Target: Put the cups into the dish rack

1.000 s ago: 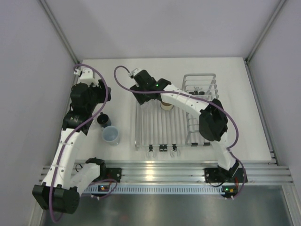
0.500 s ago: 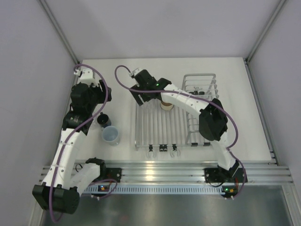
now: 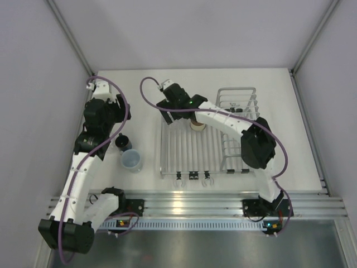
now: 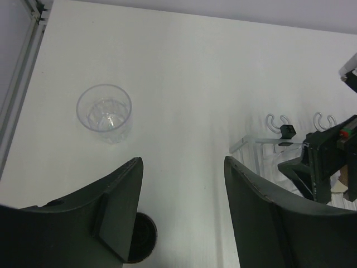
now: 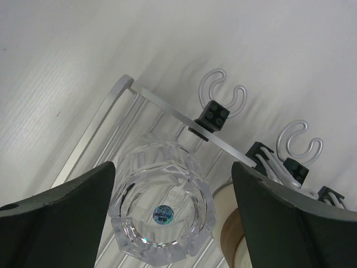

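Note:
The smooth clear cup stands with its opening up below the left gripper, to the gripper's left in the wrist view, so the gripper will go down that way to straddle the cup's rack-side rim [image 4: 130,107].
A clear faceted cup [image 5: 162,215] stands upside down on the bars of the dish rack [image 5: 162,103], at its far left corner. My right gripper [image 5: 173,206] hangs open above it, one finger on each side, with a wide gap on the right. The tan-and-brown cup [image 5: 234,245] stands beside it on the rack [image 3: 184,156] and also shows in the top view [image 3: 196,124]. My left gripper [image 4: 181,167] is open and empty over the table. The dark blue mug [image 4: 140,245] sits under its left finger. The pale blue cup [image 3: 131,160] stands near the mug [image 3: 122,143].
A second clear cup [image 4: 105,113] stands on the table at the far left, near the wall post [image 4: 19,61]. The rack's taller wire basket [image 3: 237,100] is on the right. Wire hooks with black clips [image 5: 217,111] line the rack's end.
My right wrist has shifted slightly to the right above the rack's far left corner. The left arm and the cups on the table have not moved.

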{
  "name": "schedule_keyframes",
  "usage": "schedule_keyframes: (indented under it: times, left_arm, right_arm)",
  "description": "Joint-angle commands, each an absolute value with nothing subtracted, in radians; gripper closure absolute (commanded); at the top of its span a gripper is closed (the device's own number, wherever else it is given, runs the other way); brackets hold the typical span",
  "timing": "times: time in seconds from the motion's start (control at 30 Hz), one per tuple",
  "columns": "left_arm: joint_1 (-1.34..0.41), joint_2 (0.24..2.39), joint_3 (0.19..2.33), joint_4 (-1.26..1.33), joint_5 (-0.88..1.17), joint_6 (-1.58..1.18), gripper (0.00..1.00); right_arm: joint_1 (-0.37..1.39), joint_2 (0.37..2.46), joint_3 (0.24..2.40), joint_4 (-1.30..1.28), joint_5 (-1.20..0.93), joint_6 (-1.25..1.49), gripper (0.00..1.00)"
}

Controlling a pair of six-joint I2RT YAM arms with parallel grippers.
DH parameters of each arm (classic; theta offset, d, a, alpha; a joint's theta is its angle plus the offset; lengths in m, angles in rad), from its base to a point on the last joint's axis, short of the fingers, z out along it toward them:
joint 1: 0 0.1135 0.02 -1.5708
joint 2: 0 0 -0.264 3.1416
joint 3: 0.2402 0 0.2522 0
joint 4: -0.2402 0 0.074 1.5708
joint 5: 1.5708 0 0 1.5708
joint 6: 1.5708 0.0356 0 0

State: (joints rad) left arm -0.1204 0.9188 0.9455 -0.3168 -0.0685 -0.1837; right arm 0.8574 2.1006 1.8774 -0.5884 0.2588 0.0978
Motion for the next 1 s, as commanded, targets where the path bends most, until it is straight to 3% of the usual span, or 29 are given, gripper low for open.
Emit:
schedule_keyframes:
  times: [0.0, 0.37, 0.97]
  left_arm:
    - [-0.121, 0.917, 0.939, -0.301, -0.116, -0.166, 0.35]
    - [-0.118, 0.972, 0.940, -0.308, -0.228, -0.147, 0.36]
    - [-0.083, 1.305, 1.038, -0.255, -0.275, -0.101, 0.41]
  right_arm:
    - [0.833, 1.920, 1.807, -0.434, 0.299, 0.107, 0.15]
    - [0.825, 1.554, 1.465, -0.157, 0.241, 0.109, 0.14]
    - [0.825, 1.076, 1.183, -0.138, 0.207, 0.163, 0.13]
